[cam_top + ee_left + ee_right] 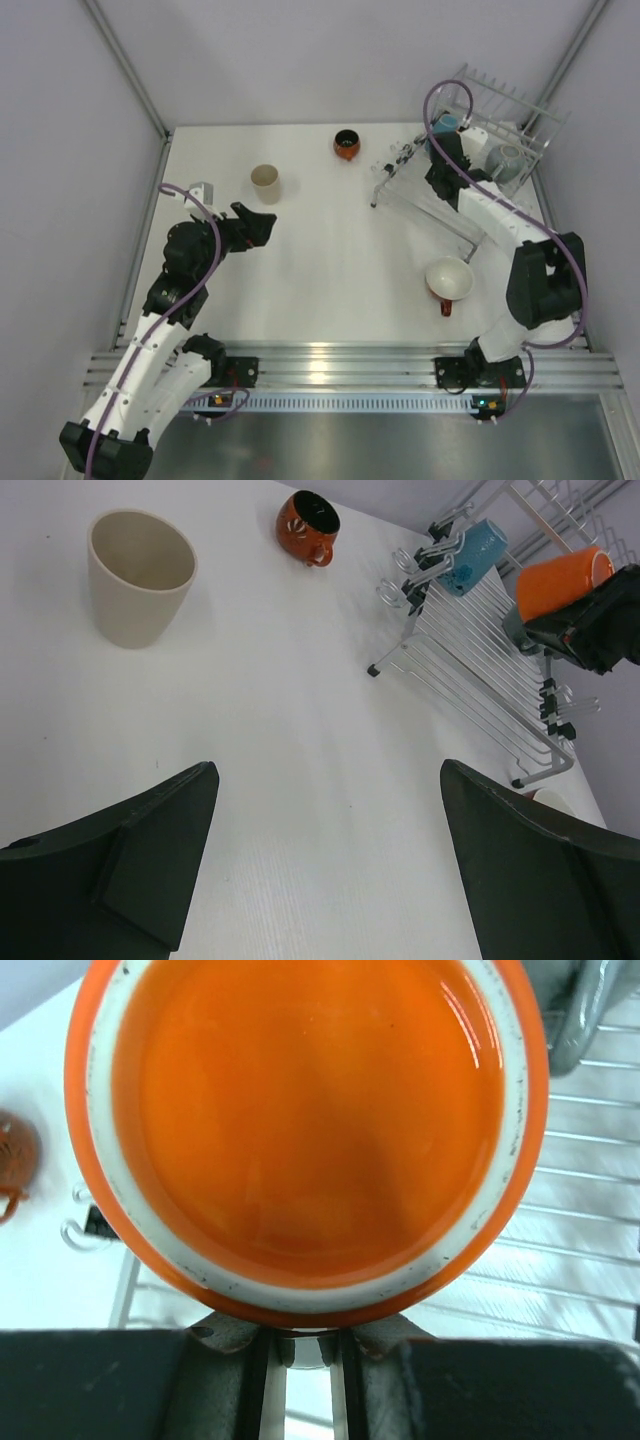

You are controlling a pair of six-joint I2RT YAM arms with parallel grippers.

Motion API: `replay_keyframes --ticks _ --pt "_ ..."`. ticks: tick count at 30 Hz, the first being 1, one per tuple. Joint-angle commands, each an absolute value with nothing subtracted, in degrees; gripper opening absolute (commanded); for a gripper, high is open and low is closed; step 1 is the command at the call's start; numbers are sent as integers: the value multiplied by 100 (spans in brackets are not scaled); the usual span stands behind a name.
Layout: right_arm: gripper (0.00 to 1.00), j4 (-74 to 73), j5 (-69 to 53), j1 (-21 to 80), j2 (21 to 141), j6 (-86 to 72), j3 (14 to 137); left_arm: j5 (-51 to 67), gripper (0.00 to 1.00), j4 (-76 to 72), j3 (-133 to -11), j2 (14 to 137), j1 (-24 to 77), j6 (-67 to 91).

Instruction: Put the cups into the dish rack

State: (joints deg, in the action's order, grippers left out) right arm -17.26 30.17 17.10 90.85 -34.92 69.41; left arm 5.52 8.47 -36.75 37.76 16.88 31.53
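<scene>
The dish rack's bars beside the wire hooks are bare. My right gripper should move down and to the left in the top view and release the orange cup onto those bars.
My right gripper [446, 152] [305, 1338] is shut on the orange cup [305, 1110] [560, 578] and holds it over the dish rack [422, 196] [470, 670] [590, 1220]. A light blue cup [447, 124] [474, 556] and a grey mug [508, 160] [585, 1010] sit in the rack. The beige tumbler [265, 184] [140, 575], the dark-and-orange cup [347, 144] [308, 525] and the red mug with a white inside [449, 279] stand on the table. My left gripper [258, 225] [325, 770] is open and empty, just near of the tumbler.
The white table [330, 250] is bounded by grey walls and aluminium frame posts [125, 65]. A metal rail [340, 365] runs along the near edge by the arm bases. The rack fills the far right corner.
</scene>
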Motion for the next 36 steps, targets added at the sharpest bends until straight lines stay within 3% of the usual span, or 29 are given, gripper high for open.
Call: replay_keyframes --ticks 1,15,36 --pt "0 -1635 3578 1740 9517 -3656 7699 527 98 861 -3779 3727 1696 3067" --pt "0 -1714 3524 1749 11196 -4095 9140 519 98 905 -3867 3858 1696 3006" --pt "0 -1749 3463 1732 11769 -4544 9387 466 98 914 -3806 3841 1696 2997"
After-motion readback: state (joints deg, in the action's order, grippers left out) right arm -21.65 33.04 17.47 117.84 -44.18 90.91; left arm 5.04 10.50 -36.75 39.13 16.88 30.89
